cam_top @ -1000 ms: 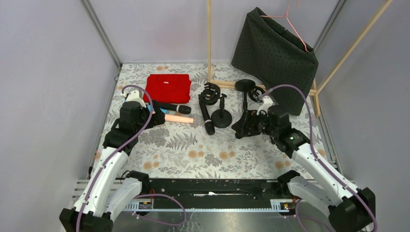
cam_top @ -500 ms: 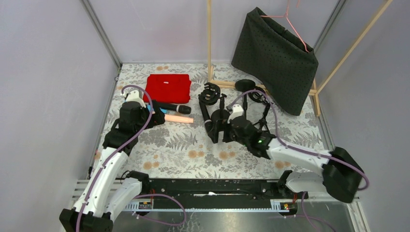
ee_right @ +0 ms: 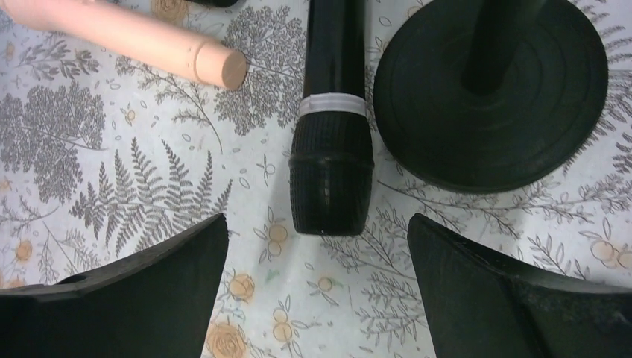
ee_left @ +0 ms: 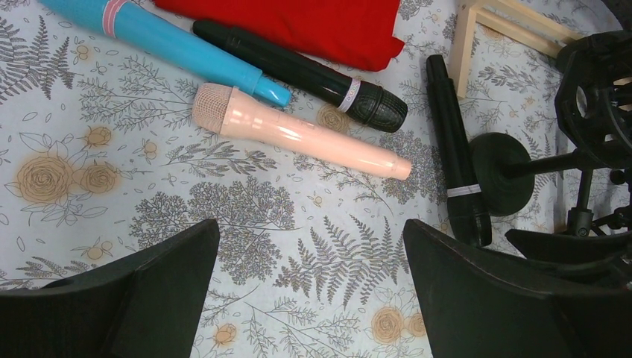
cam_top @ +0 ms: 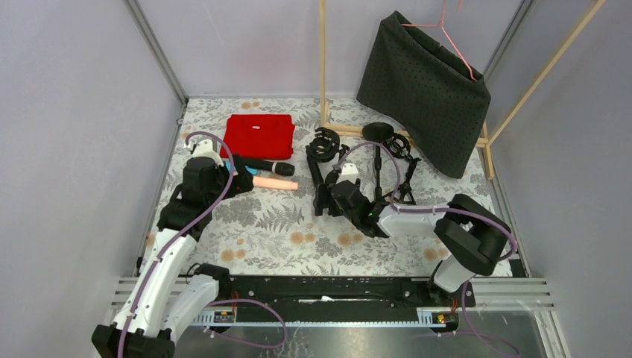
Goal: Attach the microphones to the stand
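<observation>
The second black microphone's head (ee_right: 332,168) is still just ahead of the fingers of my right gripper. I should lower my right gripper next and ease it outward until its fingers are on both sides of that head.
In the left wrist view a light blue microphone (ee_left: 171,45), a black microphone (ee_left: 305,74) and a peach-pink microphone (ee_left: 298,138) lie side by side. A second black microphone (ee_left: 454,164) lies beside a stand's round base (ee_left: 507,175). My left gripper (ee_left: 309,246) is open and empty, hovering just short of the peach-pink one (cam_top: 276,183). My right gripper (ee_right: 317,239) is open and empty, low over the cloth, with the second black microphone's head (ee_right: 332,168) just ahead of its jaws and the stand base (ee_right: 492,97) to its right. In the top view the right gripper (cam_top: 323,201) covers that microphone's head.
A folded red cloth (cam_top: 259,134) lies at the back left. A shock-mount holder (cam_top: 324,144), another round-base stand (cam_top: 378,131) and a small tripod stand (cam_top: 406,183) stand behind the right arm. A wooden frame (cam_top: 323,67) and a dark cloth on a hanger (cam_top: 425,86) are at the back.
My right arm has swung left from the tripod stand to the second black microphone by the round base. My left arm has not moved.
</observation>
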`<state>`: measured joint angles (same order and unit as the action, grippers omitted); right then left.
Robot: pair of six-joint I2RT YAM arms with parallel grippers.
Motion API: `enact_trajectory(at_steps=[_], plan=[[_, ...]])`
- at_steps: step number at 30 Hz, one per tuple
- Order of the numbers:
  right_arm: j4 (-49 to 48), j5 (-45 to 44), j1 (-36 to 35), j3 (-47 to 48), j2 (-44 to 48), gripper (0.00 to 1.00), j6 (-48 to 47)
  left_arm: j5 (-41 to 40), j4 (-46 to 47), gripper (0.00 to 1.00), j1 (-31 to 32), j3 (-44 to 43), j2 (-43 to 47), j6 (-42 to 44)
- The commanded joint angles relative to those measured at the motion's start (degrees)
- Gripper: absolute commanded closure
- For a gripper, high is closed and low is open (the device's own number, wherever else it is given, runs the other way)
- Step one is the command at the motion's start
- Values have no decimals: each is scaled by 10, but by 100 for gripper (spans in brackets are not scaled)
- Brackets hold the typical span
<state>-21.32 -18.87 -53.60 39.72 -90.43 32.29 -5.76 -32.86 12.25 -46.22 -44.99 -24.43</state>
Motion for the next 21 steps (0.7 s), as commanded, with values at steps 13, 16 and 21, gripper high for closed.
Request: enact_trajectory(at_steps=[13,16,21], plan=[[-10,-85,-5,77,-89,14,49,0,24,1,-7,6,13,2],[-6,-90,-5,83,-98,18,61,1,23,1,-8,6,14,1],[12,-96,-5,102,-121,25,80,3,23,1,-10,6,13,1]])
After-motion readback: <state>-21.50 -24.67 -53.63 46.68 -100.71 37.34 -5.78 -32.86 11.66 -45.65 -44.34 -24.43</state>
